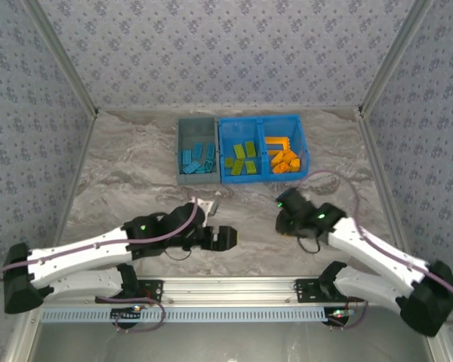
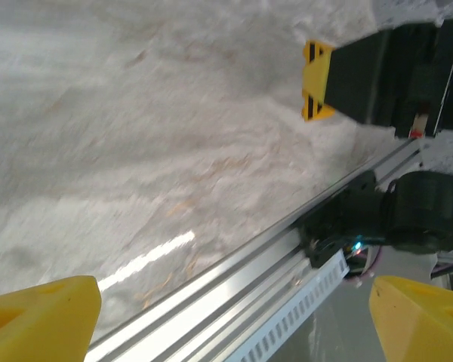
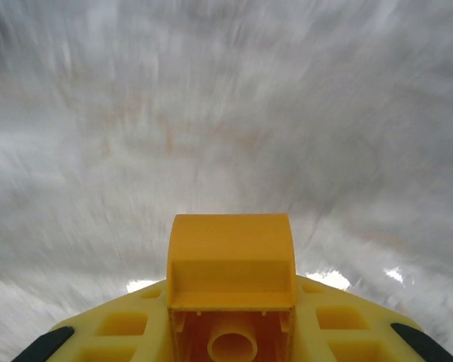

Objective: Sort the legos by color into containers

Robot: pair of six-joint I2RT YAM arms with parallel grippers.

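Observation:
My right gripper moves outward over the bright blue bin's section with orange legos next. It lowers in and releases its orange lego, since that section already holds this color.
The grey-blue bin (image 1: 187, 128) holds blue legos (image 1: 198, 158). Beside it, the bright blue bin (image 1: 260, 121) has lime green legos (image 1: 241, 160) in its left compartment. Its right compartment holds orange legos (image 1: 285, 160) and an orange frame piece (image 1: 278, 142). My right gripper (image 1: 287, 207) hovers in front of that bin. In the right wrist view the gripper (image 3: 231, 309) is shut on an orange lego (image 3: 231, 253) whose hollow underside faces the camera. My left gripper (image 1: 225, 237) is high over the bare table near the front, with its yellow fingers (image 2: 38, 320) wide apart and nothing between them.
The marble-patterned table (image 1: 128, 173) is bare between the arms and the bins. An aluminium rail (image 1: 226, 286) runs along the near edge, and the rail (image 2: 234, 279) lies below the left gripper. Patterned walls close off the left, right and back.

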